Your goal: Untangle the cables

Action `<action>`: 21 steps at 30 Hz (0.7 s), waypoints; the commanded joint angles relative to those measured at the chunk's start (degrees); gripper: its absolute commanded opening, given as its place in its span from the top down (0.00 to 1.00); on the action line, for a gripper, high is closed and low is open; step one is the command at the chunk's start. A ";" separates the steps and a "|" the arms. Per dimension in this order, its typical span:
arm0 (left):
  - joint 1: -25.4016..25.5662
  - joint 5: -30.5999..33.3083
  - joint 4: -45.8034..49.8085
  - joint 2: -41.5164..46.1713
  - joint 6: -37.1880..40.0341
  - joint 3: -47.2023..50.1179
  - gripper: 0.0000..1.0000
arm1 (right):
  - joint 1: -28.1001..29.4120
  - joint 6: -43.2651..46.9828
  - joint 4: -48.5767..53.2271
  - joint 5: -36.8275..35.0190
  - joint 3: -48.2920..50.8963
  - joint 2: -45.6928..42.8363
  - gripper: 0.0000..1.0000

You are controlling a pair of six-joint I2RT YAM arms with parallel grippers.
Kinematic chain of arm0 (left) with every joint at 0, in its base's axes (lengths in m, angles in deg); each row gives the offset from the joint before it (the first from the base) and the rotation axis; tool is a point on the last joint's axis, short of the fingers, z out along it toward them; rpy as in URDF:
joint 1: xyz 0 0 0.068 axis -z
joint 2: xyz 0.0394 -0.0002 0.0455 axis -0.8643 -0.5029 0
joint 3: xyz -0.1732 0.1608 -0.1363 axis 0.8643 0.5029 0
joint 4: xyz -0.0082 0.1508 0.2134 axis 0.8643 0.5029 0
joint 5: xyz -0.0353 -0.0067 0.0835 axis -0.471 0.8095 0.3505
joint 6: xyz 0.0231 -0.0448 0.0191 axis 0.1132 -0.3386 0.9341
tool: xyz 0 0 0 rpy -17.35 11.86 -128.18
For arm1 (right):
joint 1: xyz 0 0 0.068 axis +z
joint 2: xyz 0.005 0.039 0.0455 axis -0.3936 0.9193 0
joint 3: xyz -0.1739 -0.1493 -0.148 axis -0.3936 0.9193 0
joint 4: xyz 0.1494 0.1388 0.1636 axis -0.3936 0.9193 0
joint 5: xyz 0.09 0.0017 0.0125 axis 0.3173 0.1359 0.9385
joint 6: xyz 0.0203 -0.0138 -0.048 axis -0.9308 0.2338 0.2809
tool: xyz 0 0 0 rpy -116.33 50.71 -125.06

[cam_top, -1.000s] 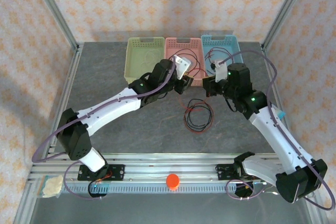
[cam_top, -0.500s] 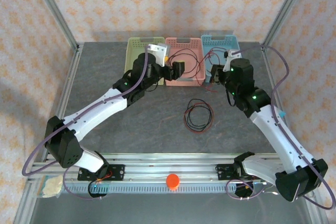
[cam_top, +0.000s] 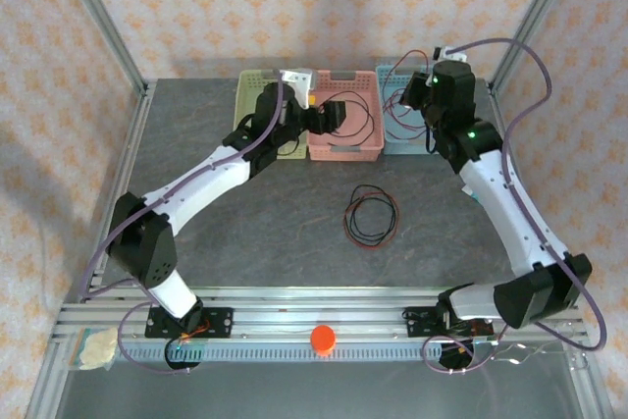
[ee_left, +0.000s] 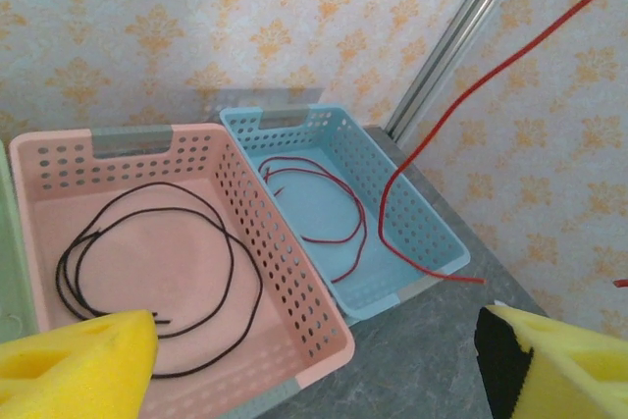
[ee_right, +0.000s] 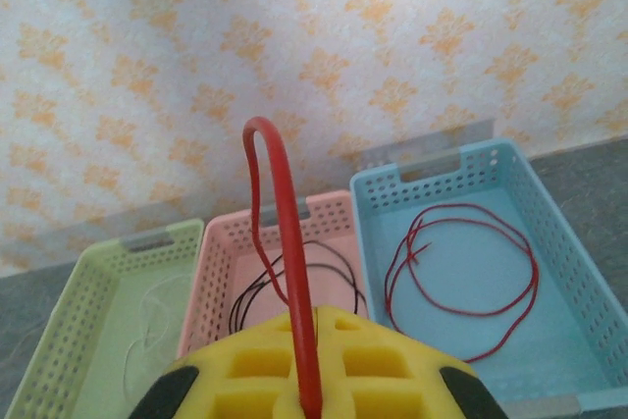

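I should next lower my right gripper toward the blue basket's bottom below it and release the red cable there, beside another red cable already inside.
A coil of red and black cables [cam_top: 370,216] lies on the grey table between the arms. My right gripper [ee_right: 324,340] is shut on a red cable [ee_right: 285,223], which arches up out of its yellow pads. In the top view this gripper [cam_top: 410,97] hangs over the blue basket [cam_top: 388,144]. My left gripper [ee_left: 319,360] is open, with its yellow fingers [ee_left: 78,360] wide apart and nothing between them; it hovers at the pink basket [cam_top: 345,153]. A black cable [ee_left: 147,272] lies coiled in the pink basket, and a red cable [ee_left: 324,203] lies in the blue basket [ee_left: 422,233].
The green basket [ee_right: 98,340] at the left of the row holds a pale white cable [ee_right: 147,326]. The three baskets stand side by side against the back wall. An orange knob [cam_top: 324,339] sits on the front rail. Metal frame posts rise at the back corners.
Both arms have swung apart and back from the front edge of the baskets. The right gripper rose with the red cable to the blue basket. The coil on the table has not moved.
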 commanded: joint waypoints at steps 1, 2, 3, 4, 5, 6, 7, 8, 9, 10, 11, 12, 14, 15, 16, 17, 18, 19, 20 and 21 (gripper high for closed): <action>-0.28 -2.24 -1.86 -2.91 -0.55 -5.55 0.14 | -0.85 1.19 -0.13 -2.21 -4.73 2.22 1.00; -0.24 -2.35 -1.64 -3.88 -0.61 -6.69 0.13 | -1.29 1.45 -0.13 -2.41 -5.83 3.10 1.00; -0.26 -2.25 -1.53 -4.95 -0.70 -7.85 0.13 | -1.84 1.71 -0.13 -2.37 -7.06 4.21 1.00; -0.31 -2.08 -1.53 -5.99 -0.99 -8.98 0.12 | -2.52 1.78 -0.19 -2.12 -8.05 5.12 1.00; -0.30 -1.98 -1.53 -6.95 -1.23 -9.91 0.12 | -3.24 1.74 -0.17 -1.69 -8.96 6.05 1.00; -0.25 -1.89 -1.52 -8.02 -1.57 -11.05 0.11 | -4.16 1.71 -0.22 -0.91 -9.86 7.05 1.00; -0.22 -2.04 -1.59 -8.91 -1.89 -12.02 0.10 | -5.13 1.65 -0.36 0.19 -10.73 8.03 1.00; -0.30 -2.28 -2.01 -9.91 -1.87 -12.67 0.10 | -5.91 1.67 -0.35 0.98 -11.44 8.96 1.00; -0.24 -2.58 -2.91 -10.71 -2.07 -13.08 0.10 | -6.69 1.61 -0.30 1.50 -12.29 9.78 1.00; -0.20 -2.68 -3.49 -11.40 -2.38 -13.56 0.10 | -7.39 1.69 -0.38 1.90 -13.32 10.78 1.00; -0.22 -2.93 -3.76 -12.04 -2.48 -14.08 0.10 | -7.91 1.85 -0.38 2.04 -14.10 11.49 1.00; -0.21 -3.27 -3.74 -12.82 -2.63 -14.90 0.10 | -8.54 2.12 -0.29 2.11 -15.03 12.33 1.00; -0.26 -3.81 -3.47 -14.06 -2.87 -16.60 0.10 | -9.67 2.72 -0.08 3.08 -17.02 14.33 1.00; -0.20 -4.10 -3.49 -15.59 -3.05 -17.25 0.10 | -10.20 2.99 0.24 3.34 -18.13 15.48 1.00; -0.22 -4.38 -3.53 -16.54 -3.24 -17.82 0.11 | -10.61 3.31 0.52 3.49 -19.27 16.64 1.00; -0.22 -4.59 -3.64 -17.13 -3.47 -18.29 0.11 | -10.91 3.73 0.72 3.77 -20.08 17.60 1.00; -0.21 -4.85 -3.73 -17.79 -3.68 -18.70 0.11 | -11.27 3.98 0.84 3.89 -20.89 18.70 1.00; -0.20 -5.12 -3.73 -18.42 -3.78 -19.17 0.11 | -11.57 4.32 1.01 3.89 -21.63 19.76 1.00; -0.13 -5.29 -3.64 -18.88 -3.87 -19.38 0.11 | -11.77 4.65 1.18 4.17 -22.23 20.75 1.00; -0.01 -5.38 -3.72 -19.43 -3.85 -19.61 0.11 | -12.09 5.19 1.50 4.86 -23.05 21.97 1.00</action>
